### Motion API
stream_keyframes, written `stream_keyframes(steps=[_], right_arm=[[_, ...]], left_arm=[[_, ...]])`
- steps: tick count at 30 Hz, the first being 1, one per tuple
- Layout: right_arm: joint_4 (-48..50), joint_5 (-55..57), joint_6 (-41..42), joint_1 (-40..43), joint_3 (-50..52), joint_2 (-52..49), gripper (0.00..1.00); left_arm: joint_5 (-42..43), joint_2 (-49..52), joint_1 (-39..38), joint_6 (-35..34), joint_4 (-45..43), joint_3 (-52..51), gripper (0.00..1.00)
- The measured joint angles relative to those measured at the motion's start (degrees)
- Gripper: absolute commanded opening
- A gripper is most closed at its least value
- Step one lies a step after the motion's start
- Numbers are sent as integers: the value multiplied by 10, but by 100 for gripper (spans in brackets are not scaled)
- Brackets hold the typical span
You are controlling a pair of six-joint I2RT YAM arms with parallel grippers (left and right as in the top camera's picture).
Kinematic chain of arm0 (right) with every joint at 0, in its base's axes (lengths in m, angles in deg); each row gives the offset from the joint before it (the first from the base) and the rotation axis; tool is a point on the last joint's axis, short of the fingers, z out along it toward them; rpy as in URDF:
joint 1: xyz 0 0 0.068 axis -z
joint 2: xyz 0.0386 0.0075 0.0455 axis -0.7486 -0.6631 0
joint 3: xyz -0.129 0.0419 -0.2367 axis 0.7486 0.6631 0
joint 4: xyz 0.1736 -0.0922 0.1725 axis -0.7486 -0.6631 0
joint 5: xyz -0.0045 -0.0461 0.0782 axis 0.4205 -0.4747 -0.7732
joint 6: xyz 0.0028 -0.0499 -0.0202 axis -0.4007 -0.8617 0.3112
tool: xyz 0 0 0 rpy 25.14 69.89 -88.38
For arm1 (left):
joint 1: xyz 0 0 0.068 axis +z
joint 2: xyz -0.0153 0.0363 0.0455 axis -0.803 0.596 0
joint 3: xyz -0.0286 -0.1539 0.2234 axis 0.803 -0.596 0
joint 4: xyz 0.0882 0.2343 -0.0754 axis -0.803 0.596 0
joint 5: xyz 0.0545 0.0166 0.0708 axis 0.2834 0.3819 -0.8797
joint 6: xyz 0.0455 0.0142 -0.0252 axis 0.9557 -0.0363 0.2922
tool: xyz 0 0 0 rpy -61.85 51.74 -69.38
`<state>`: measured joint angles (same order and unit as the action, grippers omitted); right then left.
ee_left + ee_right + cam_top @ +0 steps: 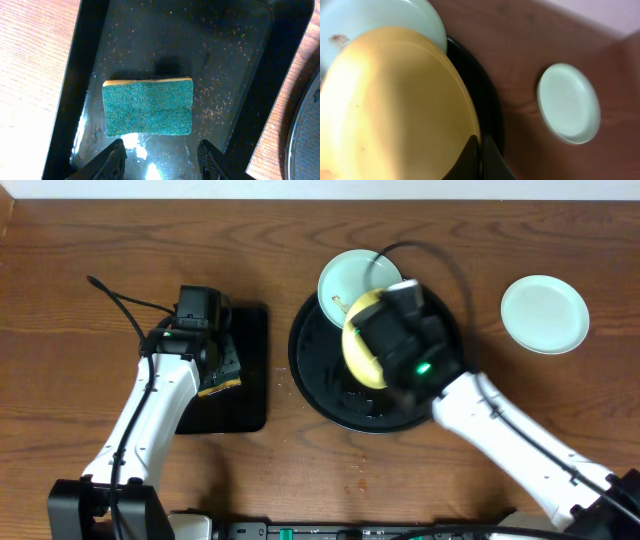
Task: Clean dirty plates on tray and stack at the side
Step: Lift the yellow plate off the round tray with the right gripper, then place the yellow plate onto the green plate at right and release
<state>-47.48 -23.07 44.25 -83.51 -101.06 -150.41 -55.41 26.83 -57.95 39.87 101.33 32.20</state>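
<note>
The second aqua plate is set aside, so I will move my right gripper to the right in the overhead view, lower the yellow plate (pixel 360 340) onto it and then let go.
My right gripper (pixel 481 150) is shut on the rim of the pale yellow plate (pixel 360 340), holding it tilted above the round black tray (pixel 310 375). An aqua plate (pixel 352 278) with a small brown smear (pixel 337 39) lies at the tray's far edge, partly behind the yellow one. A second aqua plate (pixel 544 313) rests on the wooden table to the right. My left gripper (pixel 162 159) hangs open over the small rectangular tray (pixel 240 60). A green-topped sponge (pixel 147 107) lies just ahead of its fingertips, not between them.
The rectangular black tray (pixel 245 380) lies left of the round tray, wet and speckled with crumbs. A black cable (pixel 125 302) runs along the top of the left arm. Bare wood (pixel 560 395) lies to the right of the round tray.
</note>
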Motion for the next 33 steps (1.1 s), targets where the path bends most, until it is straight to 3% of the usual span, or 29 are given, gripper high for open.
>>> stream_keyframes(steps=[1,13,17,21,27,30,33], right_arm=[[5,-27,1,33,0,1,1],[86,-240,12,494,-1,6,1],[116,-271,14,586,-1,-3,1],[127,-297,14,626,-1,-36,1],[130,-325,12,630,-1,-98,63],[131,-342,0,630,-1,-119,68],[127,-376,-16,629,-1,-126,60]], left_arm=[[0,0,0,0,0,0,52],[0,0,0,-2,-4,0,52],[0,4,0,-2,-5,0,53],[0,5,0,-2,-5,0,52],[0,5,0,-2,-5,0,53],[0,5,0,-2,-5,0,53],[0,5,0,-2,-5,0,53]])
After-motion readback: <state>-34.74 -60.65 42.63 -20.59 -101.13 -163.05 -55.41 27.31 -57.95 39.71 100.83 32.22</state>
